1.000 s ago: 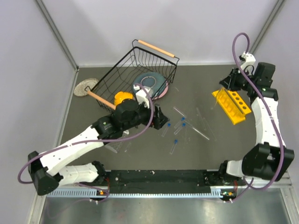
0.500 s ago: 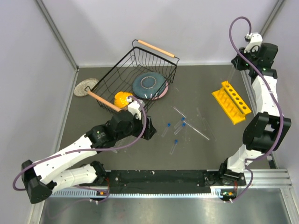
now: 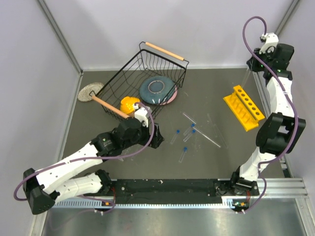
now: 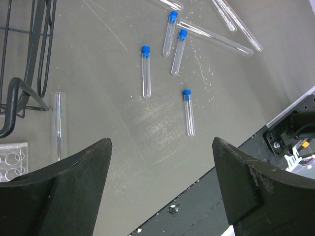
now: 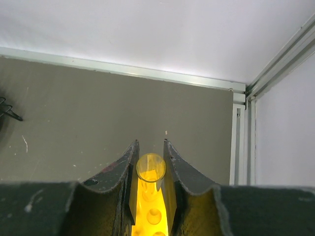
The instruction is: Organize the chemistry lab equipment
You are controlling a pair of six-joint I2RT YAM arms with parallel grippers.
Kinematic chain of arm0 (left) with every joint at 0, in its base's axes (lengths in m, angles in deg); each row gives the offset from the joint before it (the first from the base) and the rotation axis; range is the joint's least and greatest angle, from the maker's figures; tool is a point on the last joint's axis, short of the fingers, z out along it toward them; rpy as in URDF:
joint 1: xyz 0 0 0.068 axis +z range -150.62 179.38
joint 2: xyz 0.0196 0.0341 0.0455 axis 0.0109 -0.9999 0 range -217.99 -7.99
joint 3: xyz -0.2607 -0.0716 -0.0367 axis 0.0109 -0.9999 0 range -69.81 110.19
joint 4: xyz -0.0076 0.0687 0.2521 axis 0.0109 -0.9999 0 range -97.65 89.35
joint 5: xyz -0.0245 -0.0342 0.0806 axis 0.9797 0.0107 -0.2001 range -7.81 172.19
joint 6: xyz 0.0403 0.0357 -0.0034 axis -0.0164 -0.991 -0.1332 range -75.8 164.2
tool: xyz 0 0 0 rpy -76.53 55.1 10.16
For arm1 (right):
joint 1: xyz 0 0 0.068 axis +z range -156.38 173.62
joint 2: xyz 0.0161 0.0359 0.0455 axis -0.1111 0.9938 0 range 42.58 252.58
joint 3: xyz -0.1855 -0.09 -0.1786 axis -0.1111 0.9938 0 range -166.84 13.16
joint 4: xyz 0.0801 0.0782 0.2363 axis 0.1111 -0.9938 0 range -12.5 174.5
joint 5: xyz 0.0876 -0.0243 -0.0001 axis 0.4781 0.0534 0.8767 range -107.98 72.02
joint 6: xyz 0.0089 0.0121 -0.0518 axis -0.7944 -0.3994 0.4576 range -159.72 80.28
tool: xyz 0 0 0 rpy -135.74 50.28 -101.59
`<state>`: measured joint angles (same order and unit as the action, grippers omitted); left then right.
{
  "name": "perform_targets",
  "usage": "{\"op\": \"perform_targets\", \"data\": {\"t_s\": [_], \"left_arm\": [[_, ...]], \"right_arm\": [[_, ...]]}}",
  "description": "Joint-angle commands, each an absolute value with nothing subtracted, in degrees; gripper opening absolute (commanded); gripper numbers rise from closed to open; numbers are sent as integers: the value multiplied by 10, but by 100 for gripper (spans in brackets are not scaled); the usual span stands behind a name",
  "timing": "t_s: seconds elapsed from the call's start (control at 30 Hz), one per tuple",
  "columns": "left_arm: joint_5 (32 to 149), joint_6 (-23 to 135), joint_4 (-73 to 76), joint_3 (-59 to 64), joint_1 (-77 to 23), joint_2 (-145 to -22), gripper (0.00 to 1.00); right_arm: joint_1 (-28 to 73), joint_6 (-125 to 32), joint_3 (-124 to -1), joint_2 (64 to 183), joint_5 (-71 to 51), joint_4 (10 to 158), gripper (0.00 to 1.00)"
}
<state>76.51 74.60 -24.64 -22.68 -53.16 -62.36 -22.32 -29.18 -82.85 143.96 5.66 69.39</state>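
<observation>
I will next lower my right gripper to sink the clear glass tube, which is upright at the yellow rack's far end, into the yellow rack's end hole, and then open it.
Several small clear tubes with blue caps [image 4: 145, 71] lie on the grey table ahead of my left gripper [image 4: 162, 140], which is open and empty above them; they also show in the top view [image 3: 183, 153]. Long clear glass rods [image 4: 214, 37] lie beyond them. One uncapped tube [image 4: 58, 125] lies by the basket. A corner of the clear plastic rack [image 4: 11, 156] shows at the left. My right gripper [image 5: 150, 142] is shut on a clear glass tube [image 5: 150, 167], held upright over the holes of the yellow rack [image 5: 153, 214], which lies at the right [image 3: 243, 107].
A black wire basket [image 3: 147, 73] with wooden handles stands at the back, holding a blue plate [image 3: 157, 89] and an orange bowl [image 3: 129, 104]. A woven coaster [image 3: 89, 91] lies to its left. The enclosure's wall and corner post are close behind my right gripper [image 3: 252, 66].
My right gripper has moved toward the back corner with the glass tube, above the yellow rack's far end. My left gripper has pulled back left, away from the capped tubes.
</observation>
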Motion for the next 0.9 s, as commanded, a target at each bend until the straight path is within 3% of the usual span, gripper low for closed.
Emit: {"op": "perform_targets", "data": {"t_s": [0.0, 0.87], "left_arm": [[757, 756, -239, -236, -530, -617, 88], [749, 758, -249, -248, -530, -615, 88]], "right_arm": [[-226, -283, -838, 1451, 60, 722, 10], [-226, -288, -731, 1473, 73, 801, 12]]}}
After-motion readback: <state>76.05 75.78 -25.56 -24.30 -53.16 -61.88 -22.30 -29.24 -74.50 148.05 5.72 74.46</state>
